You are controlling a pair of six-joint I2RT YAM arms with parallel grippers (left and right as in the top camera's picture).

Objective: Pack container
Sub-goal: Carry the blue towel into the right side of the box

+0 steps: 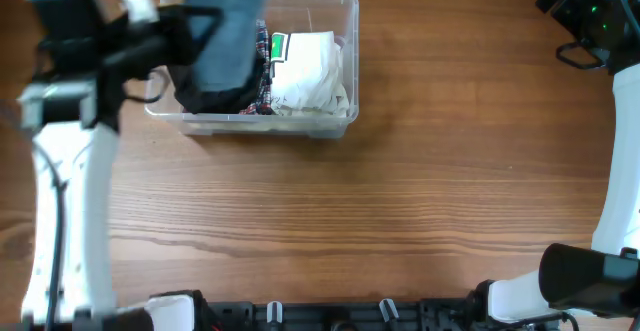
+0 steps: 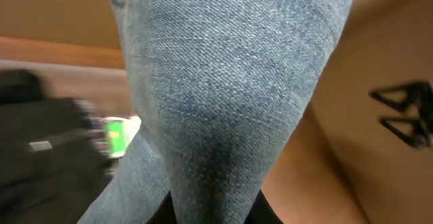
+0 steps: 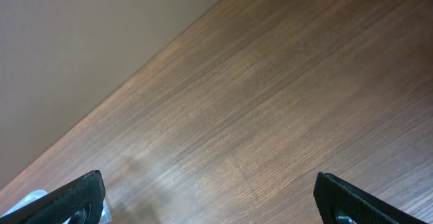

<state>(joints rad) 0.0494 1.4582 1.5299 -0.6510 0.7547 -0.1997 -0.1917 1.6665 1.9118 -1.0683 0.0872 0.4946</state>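
I need to move my left gripper across to its right in the overhead view next, lower the jeans (image 1: 228, 26) to the uncovered white garment (image 1: 310, 71) below and let go of them.
The clear plastic container (image 1: 340, 11) stands at the back left of the table. It holds a white folded garment (image 1: 310, 71), a plaid one (image 1: 264, 71) and a black one (image 1: 215, 99). My left gripper is hidden behind blue denim jeans (image 1: 228, 26) that it is shut on and holds hanging over the container's left half. In the left wrist view the jeans (image 2: 230, 95) fill most of the frame. My right gripper (image 3: 210, 200) is open and empty over bare table at the far right.
The wooden table (image 1: 400, 191) spreads in front of and right of the container. The right arm's gripper (image 1: 590, 11) sits at the back right corner. A green tag (image 1: 277, 45) lies on the white garment.
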